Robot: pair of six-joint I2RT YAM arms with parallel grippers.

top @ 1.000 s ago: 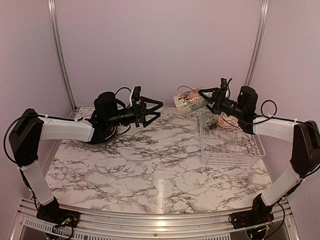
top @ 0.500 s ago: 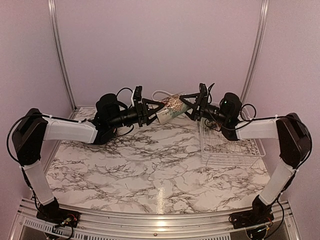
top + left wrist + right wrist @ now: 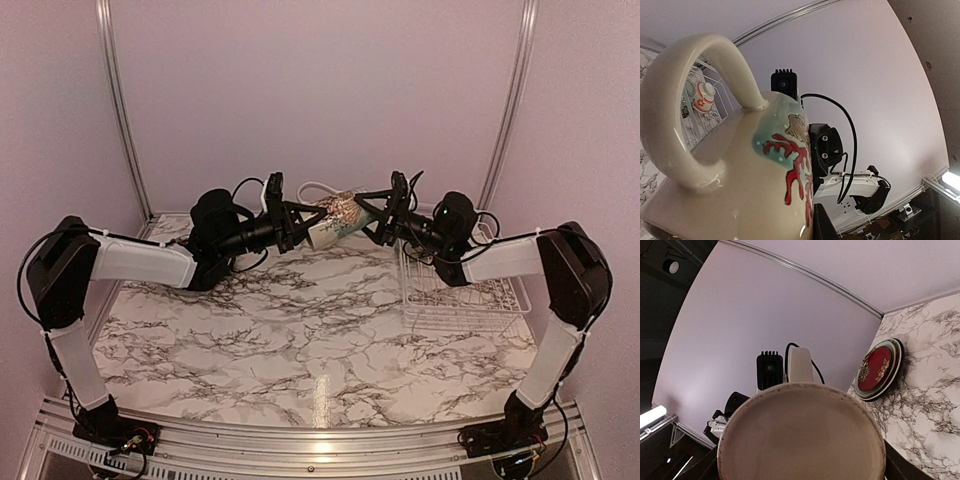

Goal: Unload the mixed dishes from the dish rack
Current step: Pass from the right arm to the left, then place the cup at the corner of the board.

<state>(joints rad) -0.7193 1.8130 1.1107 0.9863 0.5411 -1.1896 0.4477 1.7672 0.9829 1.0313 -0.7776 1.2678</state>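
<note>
My left gripper should swing down left in the top view, to the bare marble below by the plates, turn the mug [image 3: 335,214] upright and release.
The tall cream mug [image 3: 335,214] hangs in mid-air over the back of the table, lying sideways between both arms. My left gripper [image 3: 303,223] is shut on its open end; in the left wrist view the mug [image 3: 740,165] with its handle fills the frame beside one dark finger [image 3: 822,225]. My right gripper [image 3: 376,218] is shut across the greenish base end, and the mug's round bottom [image 3: 800,435] fills that wrist view. The white wire dish rack [image 3: 460,300] stands at the right. A small red-and-white bowl [image 3: 704,96] sits in it.
A stack of plates with a dark red patterned one on top [image 3: 879,369] lies on the marble table near the far left corner, mostly hidden behind the left arm in the top view. Metal frame posts stand at both back corners.
The right arm carried the mug leftward from above the rack to the left gripper. The left gripper, open a second ago, has shut on the mug's open end.
</note>
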